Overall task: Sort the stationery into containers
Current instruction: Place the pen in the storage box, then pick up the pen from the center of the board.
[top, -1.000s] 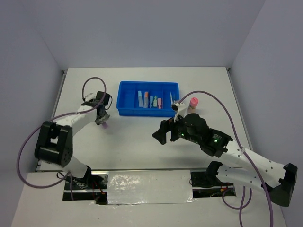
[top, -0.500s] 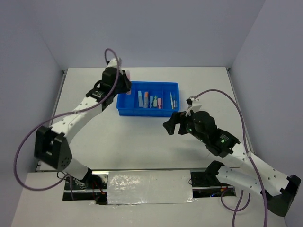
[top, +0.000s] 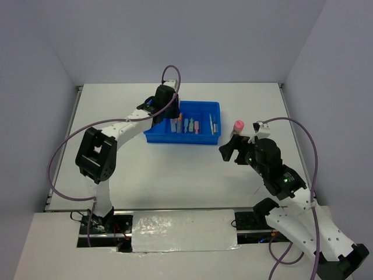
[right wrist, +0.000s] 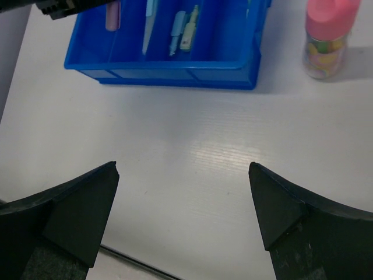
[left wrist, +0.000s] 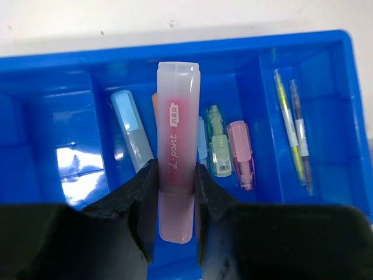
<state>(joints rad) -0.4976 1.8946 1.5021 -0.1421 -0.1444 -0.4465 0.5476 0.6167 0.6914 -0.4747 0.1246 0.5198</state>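
I should next move my open right gripper outward and down around the clear jar, at its pink cap (top: pixel 238 125). The jar is outside the tray (top: pixel 182 138), outward of that gripper.
My left gripper (left wrist: pixel 176 176) is shut on a translucent pink marker (left wrist: pixel 176 125) and holds it above the blue tray (left wrist: pixel 345 111); from above, the left gripper (top: pixel 165 111) hangs over the left part of the tray (top: pixel 182 138). In the tray lie a light blue marker (left wrist: pixel 129 125), a green one (left wrist: pixel 217 146), a pink one (left wrist: pixel 240 156), a yellow pen (left wrist: pixel 287 116) and a white pen (left wrist: pixel 300 131). My right gripper (right wrist: pixel 182 167) is open over bare table, near the tray's (right wrist: pixel 175 74) front. A pink-capped clear jar (right wrist: pixel 327 35) stands upright on the table right of the tray.
The clear jar (top: pixel 238 126) stands just beyond my right gripper (top: pixel 231 149). Grey walls close in the white table on the left, far and right sides. The left arm's purple cable loops above the tray's far left corner.
The left arm has swung from the table's left side to above the tray, still gripping the pink marker. The right arm has drawn back to the right, uncovering the clear jar.
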